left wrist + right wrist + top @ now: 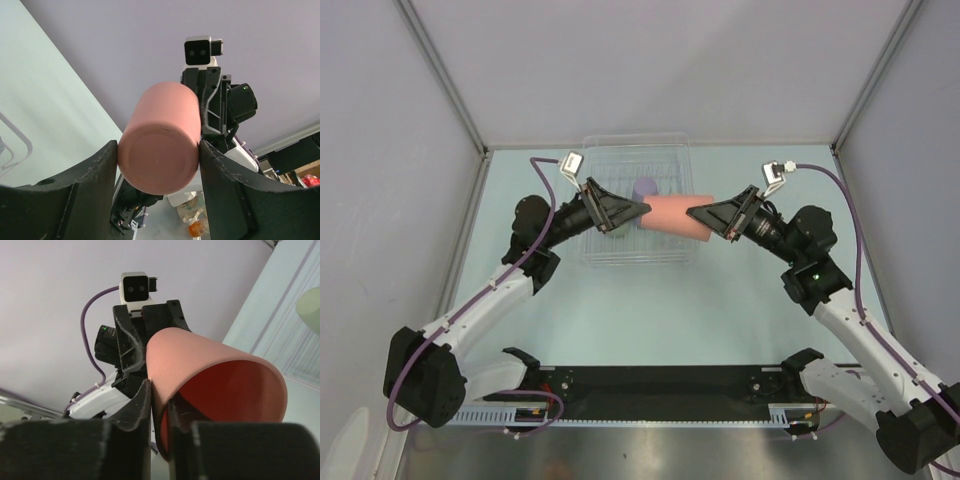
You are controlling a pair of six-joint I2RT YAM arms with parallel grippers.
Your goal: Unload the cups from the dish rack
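Because the tabletop beside the rack is bare, I need to swing my right gripper to the right in the top view, turn the cup upright, lower and release it.
The salmon-pink cup (668,217) hangs on its side above the right half of the dish rack (605,256), held from both ends. My left gripper (638,208) is shut on its closed base (159,160), one finger (100,175) on each side. My right gripper (693,212) pinches the rim wall (200,365) at the open mouth, one finger (142,395) outside and one inside. The lavender cup (645,188) stands in the rack behind it. The pale green cup (311,307) shows at the right wrist view's edge, over the rack's ribbed slats (292,352). The clear cork-topped cup is out of view.
Grey walls enclose the pale table on three sides. A black rail (660,385) with both arm bases runs along the near edge. The rack sits at the table's far middle, close to the back wall.
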